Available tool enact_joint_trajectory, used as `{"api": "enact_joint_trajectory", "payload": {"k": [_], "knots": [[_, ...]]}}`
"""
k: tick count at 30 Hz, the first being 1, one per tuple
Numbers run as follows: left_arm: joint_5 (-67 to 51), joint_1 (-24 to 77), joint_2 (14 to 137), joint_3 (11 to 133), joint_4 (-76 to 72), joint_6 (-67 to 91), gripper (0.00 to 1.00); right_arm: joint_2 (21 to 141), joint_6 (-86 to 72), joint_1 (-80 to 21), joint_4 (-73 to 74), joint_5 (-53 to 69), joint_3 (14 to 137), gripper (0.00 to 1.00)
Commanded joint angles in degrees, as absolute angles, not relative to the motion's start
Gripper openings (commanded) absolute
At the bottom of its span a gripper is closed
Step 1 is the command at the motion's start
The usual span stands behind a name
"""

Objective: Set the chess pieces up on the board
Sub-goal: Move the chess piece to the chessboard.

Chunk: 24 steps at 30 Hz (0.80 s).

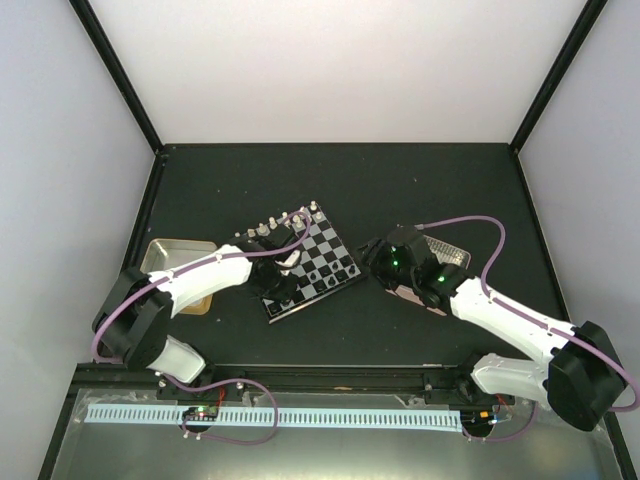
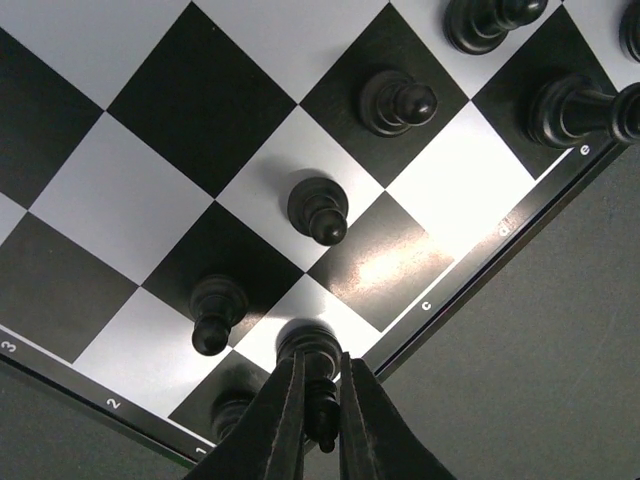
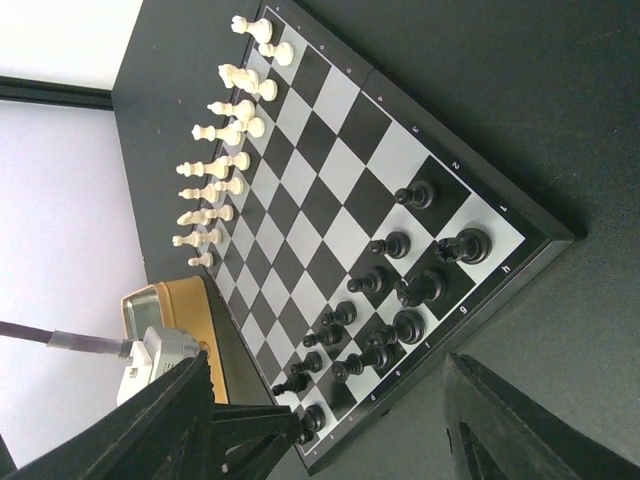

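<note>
Next, my right gripper moves to its right in the top view and down inside the pink-rimmed metal tray (image 1: 449,253). The tray lies below the gripper, and the gripper's fingers are empty.
The board (image 1: 322,252) lies at the table's middle, turned at an angle. Black chess pieces (image 3: 400,300) stand in two rows along its near edge, and white chess pieces (image 3: 225,150) line the far edge. My left gripper (image 2: 320,362) is shut on a black piece (image 2: 312,345) over a white edge square near the board's corner. I cannot tell whether that piece's base touches the square. Black pawns (image 2: 318,208) stand on the squares just beyond it. My right gripper (image 3: 325,400) hangs open off the board's right side with nothing between its fingers (image 3: 500,420).
A tan-rimmed tray (image 1: 178,262) sits left of the board beside my left arm. A pink-rimmed metal tray (image 1: 447,256) lies under my right arm. Black frame posts and pale walls close in the table at the back and sides.
</note>
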<state>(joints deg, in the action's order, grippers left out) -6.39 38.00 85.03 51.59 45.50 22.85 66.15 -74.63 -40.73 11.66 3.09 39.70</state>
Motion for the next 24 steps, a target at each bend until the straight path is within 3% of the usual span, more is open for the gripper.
{"api": "enact_joint_trajectory", "payload": {"k": [1,24], "knots": [[-6.7,38.9,86.1,52.7,44.4,22.6,0.06,64.6,-74.1,-40.3,11.6,1.9,39.1,0.64],[-4.6,40.5,90.0,56.1,40.3,24.5,0.06,63.4,-73.9,-39.7,12.1,1.3,38.1,0.64]]}}
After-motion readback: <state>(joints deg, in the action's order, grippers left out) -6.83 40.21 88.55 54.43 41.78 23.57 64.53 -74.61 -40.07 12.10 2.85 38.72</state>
